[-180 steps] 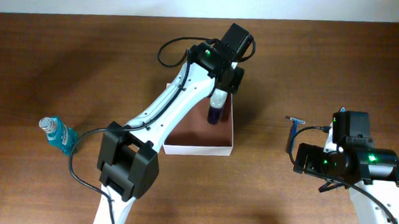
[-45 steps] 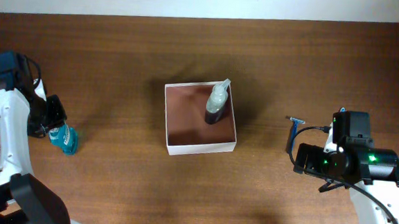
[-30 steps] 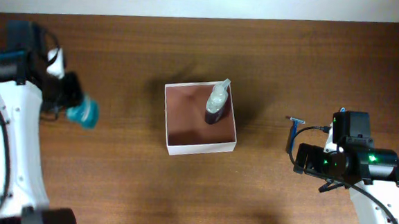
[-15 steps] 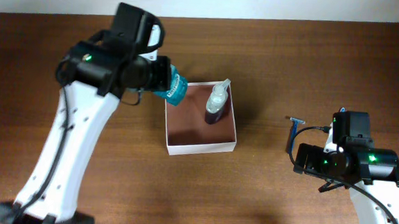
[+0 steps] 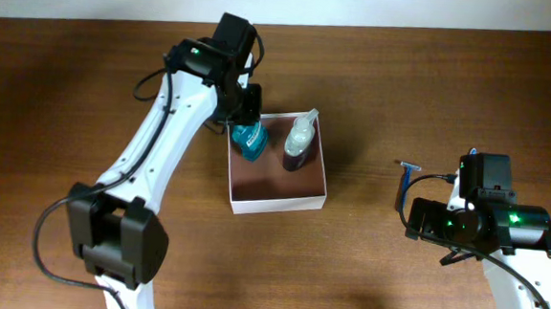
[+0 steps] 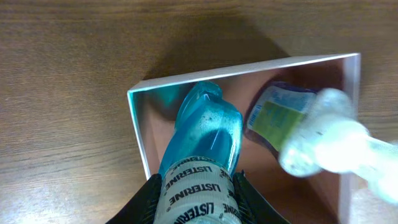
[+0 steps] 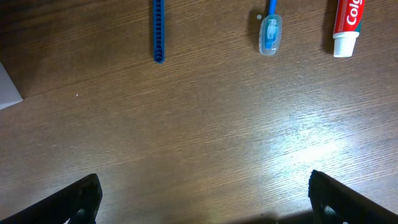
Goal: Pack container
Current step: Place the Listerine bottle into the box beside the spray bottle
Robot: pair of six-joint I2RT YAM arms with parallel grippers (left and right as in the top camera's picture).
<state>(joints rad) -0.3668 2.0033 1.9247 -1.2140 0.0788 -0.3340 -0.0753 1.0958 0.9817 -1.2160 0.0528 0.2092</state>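
Observation:
My left gripper holds the blue Listerine bottle. Next, it will lower into the container's far corner (image 6: 180, 107) across from the purple bottle and release the blue Listerine bottle, because that spot has room.
The container (image 5: 277, 206) is a shallow white-walled square box with a pinkish-brown inside, at the table's middle; it also shows in the left wrist view (image 6: 138, 130). A purple bottle with a white pump top (image 5: 298, 144) stands in its far right corner, seen too in the left wrist view (image 6: 283, 118). My left gripper (image 5: 246, 114) is shut on a blue Listerine bottle (image 5: 248, 141) (image 6: 202, 155), holding it over the container's far left corner. My right gripper (image 7: 202, 198) is open and empty above bare table at the right.
A blue razor (image 5: 407, 174) lies right of the container, near the right arm. In the right wrist view lie a blue comb-like stick (image 7: 158, 30), a toothbrush head (image 7: 270, 28) and a toothpaste tube (image 7: 346, 23).
My left arm picked up the blue bottle from the far left of the table and carried it right, to over the container's far left corner. The right arm has not moved.

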